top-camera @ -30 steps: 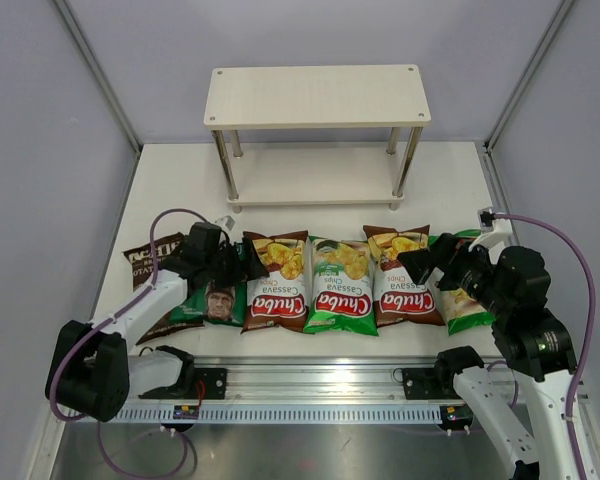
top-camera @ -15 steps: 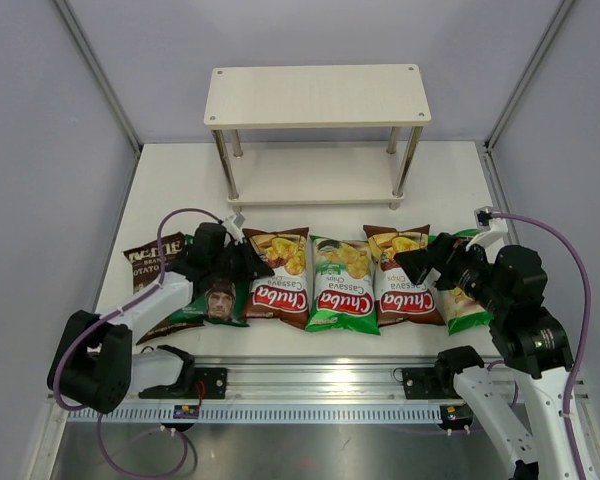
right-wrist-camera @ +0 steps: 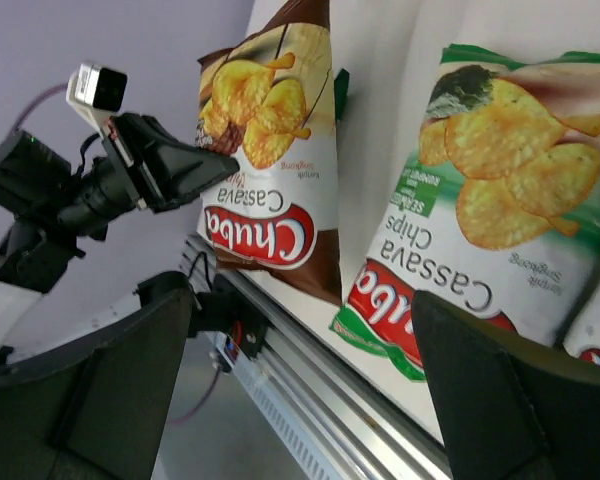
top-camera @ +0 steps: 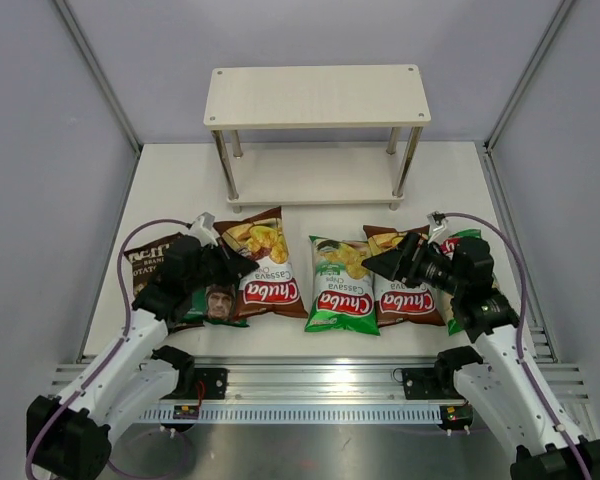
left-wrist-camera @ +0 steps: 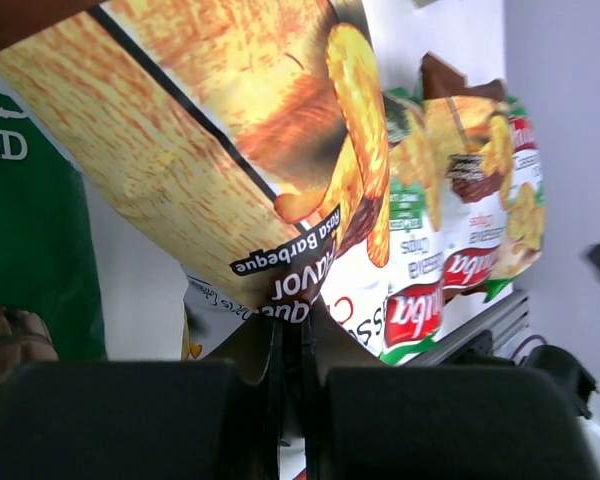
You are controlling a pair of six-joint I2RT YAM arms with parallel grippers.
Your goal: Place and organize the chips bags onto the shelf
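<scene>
My right gripper should next reach left in the top view, past the green bag, and pinch the free near corner of the held Chuba bag.
Chips bags lie in a row near the table's front edge. My left gripper (top-camera: 240,266) is shut on the side edge of a brown-red Chuba bag (top-camera: 263,262), which is tilted and skewed out of the row. The left wrist view shows the jaws (left-wrist-camera: 292,350) pinching that bag's (left-wrist-camera: 230,130) seam. My right gripper (top-camera: 378,262) hangs open above the brown-red Chuba bag (top-camera: 340,288) to the right of the middle green one, nothing between its fingers (right-wrist-camera: 520,390). The two-tier shelf (top-camera: 317,95) stands at the back with both boards bare.
A dark brown Kettle bag (top-camera: 148,262) and a dark green bag with a man's face (top-camera: 218,302) lie under my left arm. A second brown-red Chuba bag (top-camera: 408,298) and a green one (top-camera: 458,245) lie under my right arm. A metal rail (top-camera: 320,385) runs along the front.
My left gripper has closed on the brown-red Chuba bag's edge and pulled it up and askew. My right arm has swung left over the middle bags, still open.
</scene>
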